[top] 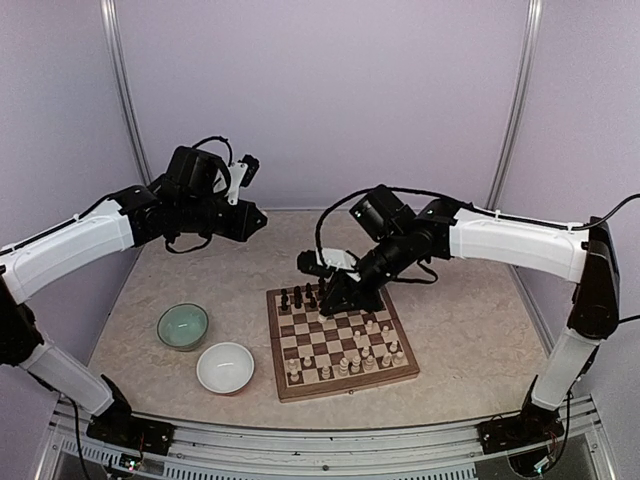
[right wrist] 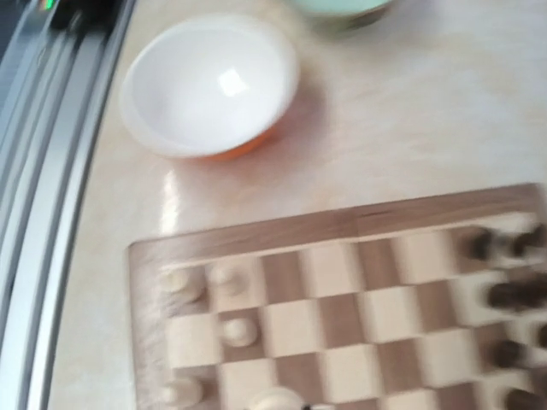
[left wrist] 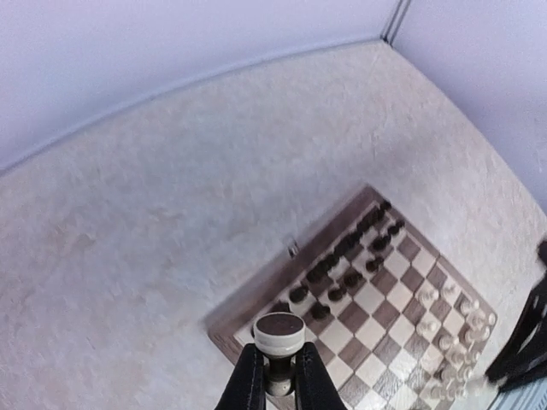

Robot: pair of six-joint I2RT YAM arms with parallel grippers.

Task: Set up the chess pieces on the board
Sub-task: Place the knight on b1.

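My right gripper holds its piece and will next move back and down to release it on one pale square in the board's near row. That square is empty beside the corner piece.
The board lies mid-table, with dark chess pieces on its far rows and cream ones on its near rows. My left gripper is raised well above the table, left of the board's far corner. It is shut on a cream chess piece whose dark felt base faces the camera. My right gripper hangs well above the board. In the blurred right wrist view its fingers barely show, and a large cream piece sits right at the jaws.
A green bowl and a white bowl stand left of the board, near the front edge. Lavender walls close in the table at the back and on both sides. A metal rail runs along the front.
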